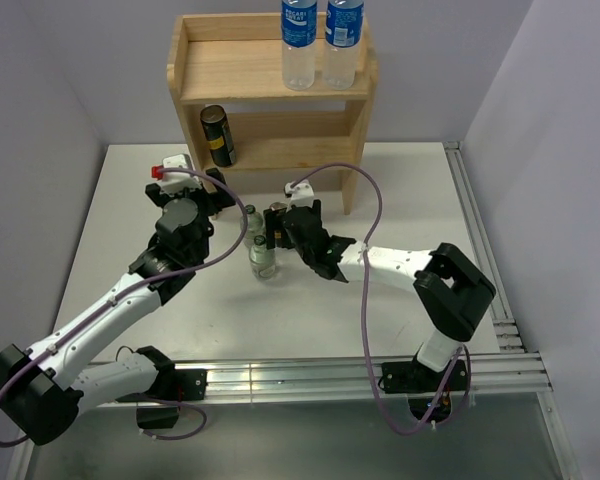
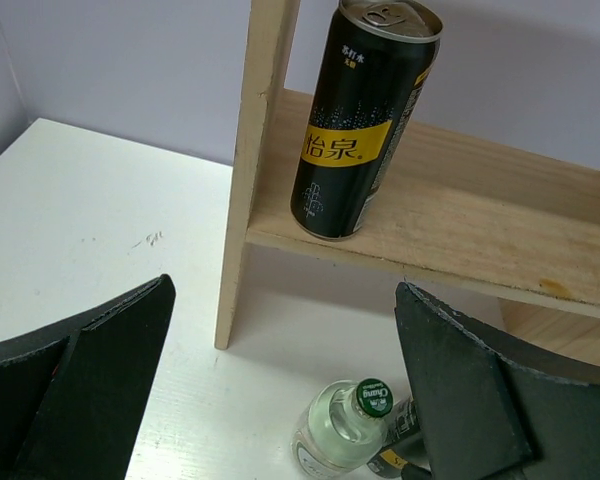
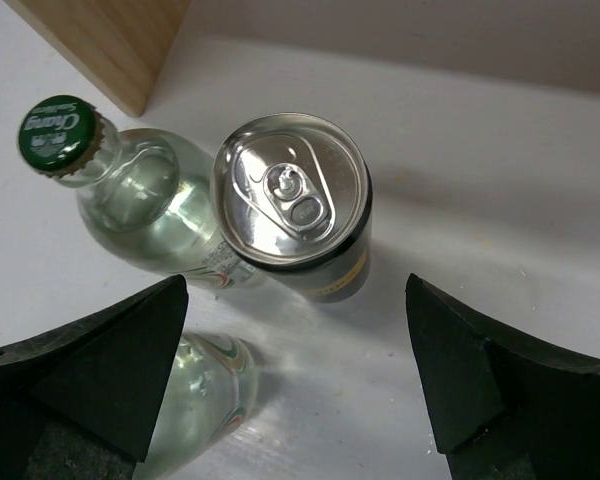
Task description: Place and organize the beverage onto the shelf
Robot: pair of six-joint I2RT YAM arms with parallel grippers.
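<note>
My right gripper should next reach around the body of the second can (image 1: 281, 228) (image 3: 312, 238) and slide one open finger down where the glass bottles stand close.
The wooden shelf (image 1: 270, 90) stands at the back. Two blue-labelled plastic bottles (image 1: 300, 40) stand on the right of its top tier. One dark gold-topped can (image 1: 217, 135) stands on the left of its lower tier, and also shows in the left wrist view (image 2: 365, 120). On the table in front stand the second can (image 1: 276, 213) and two glass bottles (image 1: 252, 222) (image 1: 263, 258). My left gripper (image 1: 216, 192) is open and empty, left of the glass bottle (image 2: 345, 430). My right gripper (image 3: 295, 390) is open just above and short of the can (image 3: 295, 200), with the glass bottles (image 3: 140, 200) (image 3: 205, 400) to its left.
The shelf's front left leg (image 2: 242, 200) stands just ahead of my left gripper, and a shelf leg (image 3: 110, 40) shows at the top left of the right wrist view. A metal rail (image 1: 480, 230) runs along the table's right edge. Purple cables loop over both arms.
</note>
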